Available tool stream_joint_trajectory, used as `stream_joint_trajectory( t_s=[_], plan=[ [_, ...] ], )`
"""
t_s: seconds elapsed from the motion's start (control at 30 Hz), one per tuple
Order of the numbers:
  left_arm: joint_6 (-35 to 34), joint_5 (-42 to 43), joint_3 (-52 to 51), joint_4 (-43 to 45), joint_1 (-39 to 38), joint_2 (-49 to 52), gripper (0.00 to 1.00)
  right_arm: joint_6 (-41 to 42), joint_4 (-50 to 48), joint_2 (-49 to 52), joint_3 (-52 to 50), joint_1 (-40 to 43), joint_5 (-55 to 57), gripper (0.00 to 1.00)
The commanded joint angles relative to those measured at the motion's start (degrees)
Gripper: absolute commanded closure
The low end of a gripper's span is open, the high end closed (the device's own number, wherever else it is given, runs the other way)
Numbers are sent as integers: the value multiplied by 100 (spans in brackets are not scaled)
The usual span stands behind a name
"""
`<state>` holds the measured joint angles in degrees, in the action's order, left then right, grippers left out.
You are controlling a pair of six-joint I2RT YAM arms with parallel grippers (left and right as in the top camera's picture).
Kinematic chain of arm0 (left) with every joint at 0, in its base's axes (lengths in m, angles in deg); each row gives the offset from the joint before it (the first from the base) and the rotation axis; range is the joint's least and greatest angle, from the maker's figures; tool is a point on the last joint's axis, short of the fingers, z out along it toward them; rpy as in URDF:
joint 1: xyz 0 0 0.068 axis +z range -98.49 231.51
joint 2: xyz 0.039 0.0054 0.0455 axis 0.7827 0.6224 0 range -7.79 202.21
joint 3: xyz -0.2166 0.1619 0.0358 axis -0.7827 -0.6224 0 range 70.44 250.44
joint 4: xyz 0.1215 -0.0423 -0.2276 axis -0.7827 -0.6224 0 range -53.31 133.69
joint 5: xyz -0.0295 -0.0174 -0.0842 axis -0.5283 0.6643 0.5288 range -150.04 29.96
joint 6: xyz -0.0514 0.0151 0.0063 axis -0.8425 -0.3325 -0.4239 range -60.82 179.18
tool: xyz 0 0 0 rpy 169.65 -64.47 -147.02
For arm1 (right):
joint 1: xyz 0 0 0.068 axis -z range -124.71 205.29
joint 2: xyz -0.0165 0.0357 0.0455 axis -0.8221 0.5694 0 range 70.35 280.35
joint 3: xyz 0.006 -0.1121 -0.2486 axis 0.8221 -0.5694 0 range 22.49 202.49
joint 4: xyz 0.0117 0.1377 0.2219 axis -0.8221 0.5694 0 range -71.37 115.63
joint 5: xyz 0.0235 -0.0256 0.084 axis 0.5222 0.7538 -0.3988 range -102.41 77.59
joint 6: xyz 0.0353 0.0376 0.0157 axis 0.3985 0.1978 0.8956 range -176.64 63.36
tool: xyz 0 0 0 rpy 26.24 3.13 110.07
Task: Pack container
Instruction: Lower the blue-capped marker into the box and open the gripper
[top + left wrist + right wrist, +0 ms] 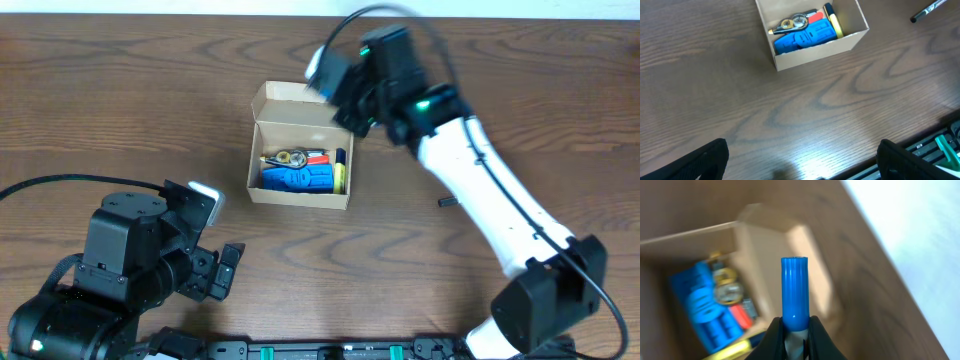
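Note:
The marker in my right gripper goes back and down over the blue item (298,179) (705,304) through the box's open top next. The gripper then releases it.
The container (300,196) is a tan cardboard box at mid-table with its flap lid (290,100) open at the back. It holds a blue item (297,179), a yellow marker, a red thing and a round tape-like thing. It also shows in the left wrist view (815,50) and, blurred, in the right wrist view (747,240). My right gripper (345,100) hovers over the box's back right corner. It is shut on a blue-capped marker (795,292) that sticks up between the fingers (796,330). My left gripper (215,270) is open and empty near the front left (802,155).
A black pen (447,202) lies on the wooden table right of the box and also shows in the left wrist view (927,10). The table's front edge with a rail (935,145) is close to my left gripper.

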<state>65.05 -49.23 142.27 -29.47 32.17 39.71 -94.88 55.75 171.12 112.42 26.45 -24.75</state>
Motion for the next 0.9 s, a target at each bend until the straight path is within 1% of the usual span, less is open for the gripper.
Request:
stream_joint_trajectory(
  t_s=[0.0, 0.07, 0.23, 0.6, 0.63, 0.7, 0.77, 0.8, 0.87],
  plan=[
    [35, 61, 81, -15, 20, 7, 5, -1176, 151, 192, -85, -374, -339, 99],
    [35, 61, 81, -15, 20, 7, 5, -1423, 212, 326, -85, -579, -341, 99],
    [35, 61, 81, -15, 20, 7, 5, -1478, 199, 743, -85, -876, -337, 99],
    [35, 61, 81, -15, 20, 7, 5, -1471, -125, 1419, -85, -1054, -337, 98],
    [35, 61, 81, -15, 20, 7, 5, -1449, -138, 1434, -85, -1056, -337, 96],
    [35, 61, 81, -15, 20, 7, 5, -1447, -157, 1445, -85, -1060, -341, 89],
    [35, 61, 81, -15, 20, 7, 5, -1386, -214, 1443, -85, -1071, -337, 80],
    [35, 61, 81, -15, 20, 7, 5, -1213, -315, 1443, -85, -1086, -337, 72],
    [35, 61, 81, -15, 20, 7, 5, -975, -433, 1436, -83, -1102, -334, 63]
  ],
)
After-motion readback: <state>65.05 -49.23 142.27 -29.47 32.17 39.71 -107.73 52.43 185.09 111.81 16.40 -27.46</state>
